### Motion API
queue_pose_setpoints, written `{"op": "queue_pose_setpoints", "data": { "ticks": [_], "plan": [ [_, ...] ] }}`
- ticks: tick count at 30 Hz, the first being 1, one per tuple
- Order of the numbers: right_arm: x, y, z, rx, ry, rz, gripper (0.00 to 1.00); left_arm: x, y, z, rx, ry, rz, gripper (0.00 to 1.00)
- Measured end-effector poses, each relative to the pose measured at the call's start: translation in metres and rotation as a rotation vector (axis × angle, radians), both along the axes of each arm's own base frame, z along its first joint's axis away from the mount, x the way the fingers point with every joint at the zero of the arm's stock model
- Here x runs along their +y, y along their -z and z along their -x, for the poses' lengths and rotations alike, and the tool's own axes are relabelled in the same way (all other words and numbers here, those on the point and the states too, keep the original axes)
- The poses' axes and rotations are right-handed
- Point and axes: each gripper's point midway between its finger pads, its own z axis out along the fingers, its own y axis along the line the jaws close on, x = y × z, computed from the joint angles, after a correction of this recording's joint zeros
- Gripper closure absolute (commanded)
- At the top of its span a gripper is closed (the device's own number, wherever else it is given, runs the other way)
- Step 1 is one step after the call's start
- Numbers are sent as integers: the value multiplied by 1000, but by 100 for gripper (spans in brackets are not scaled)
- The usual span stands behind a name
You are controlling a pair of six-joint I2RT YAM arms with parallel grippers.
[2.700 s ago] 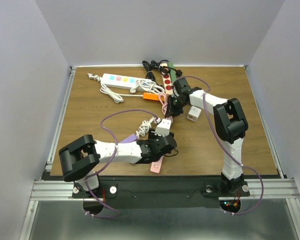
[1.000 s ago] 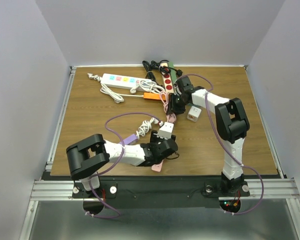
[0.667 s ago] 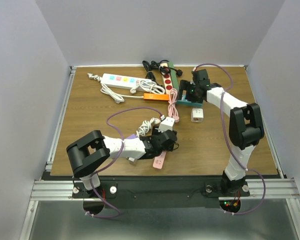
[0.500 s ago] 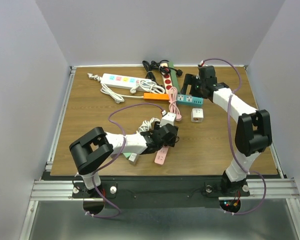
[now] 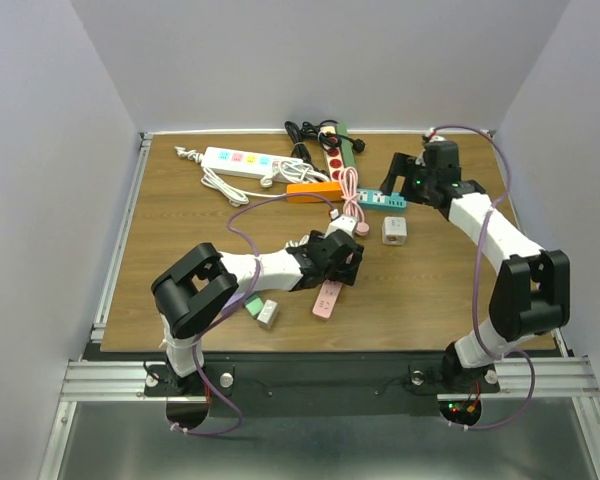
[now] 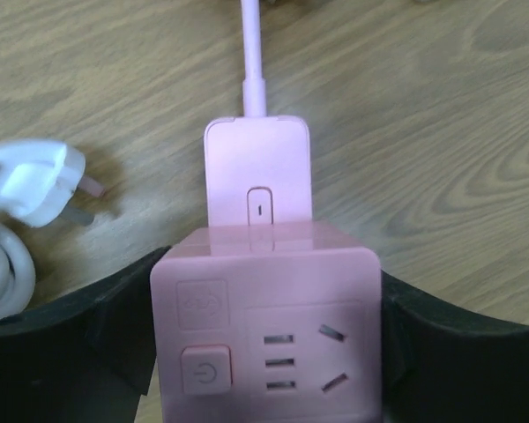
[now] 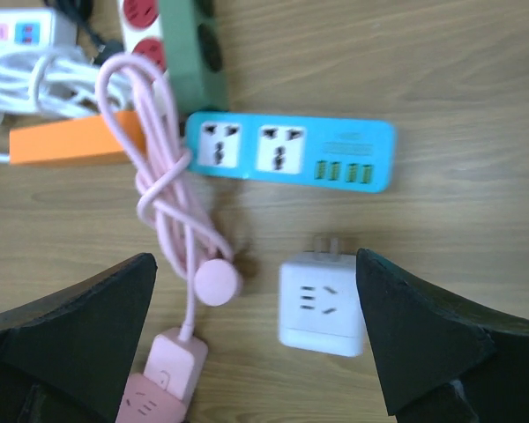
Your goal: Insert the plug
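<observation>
I will move my right gripper over the white cube adapter [image 5: 394, 231] [image 7: 323, 304], which is off-centre beside one finger, and then down to close on the adapter's sides.
The pink power strip [image 5: 327, 297] lies flat on the table, its sockets and power button facing up [image 6: 264, 339]. My left gripper [image 5: 340, 266] is open and straddles it, one black finger on each side [image 6: 264, 264]. From the strip's far end a coiled pink cable [image 7: 163, 189] runs to a round pink plug [image 7: 217, 284], which lies loose on the wood [image 5: 360, 228]. My right gripper [image 5: 396, 180] hovers open above the table [image 7: 256, 257], with nothing between its fingers. It is over the gap between the pink plug and a white cube adapter [image 7: 323, 304].
A teal power strip [image 7: 291, 152] lies just beyond the cube [image 5: 393, 231]. Orange [image 5: 313, 191], green-red [image 5: 335, 155] and white [image 5: 238, 160] strips with tangled cables crowd the back. A white plug [image 6: 26, 181] lies left of the pink strip. Two small adapters [image 5: 259, 309] sit near the left arm.
My right arm has lifted away from the cable pile to the right and opened its fingers. My left gripper has pushed the pink strip rightward and opened its fingers around it.
</observation>
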Motion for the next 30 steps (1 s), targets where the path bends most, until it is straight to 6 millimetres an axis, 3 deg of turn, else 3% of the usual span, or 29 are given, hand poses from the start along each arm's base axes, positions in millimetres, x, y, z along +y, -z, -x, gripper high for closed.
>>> {"op": "queue_pose_setpoints", "data": {
  "ticks": [5, 7, 12, 17, 26, 30],
  "plan": [
    [-44, -18, 1, -47, 93, 2, 0, 16, 3, 4, 59, -10, -77, 1],
    [-50, -20, 4, -53, 97, 7, 0, 19, -2, 5, 69, -10, -95, 1],
    [-42, 5, 19, 8, 46, 15, 0, 25, -17, 7, 76, -13, -112, 1],
    [-33, 30, 38, 89, -4, 18, 0, 19, -33, 1, 49, -1, -80, 1],
    [-14, 69, 44, 193, -63, 41, 1, 13, -45, -10, 4, 24, -47, 1],
    [-13, 90, 48, 253, -68, 55, 2, 11, -64, -18, -46, 19, 1, 1]
  ]
}}
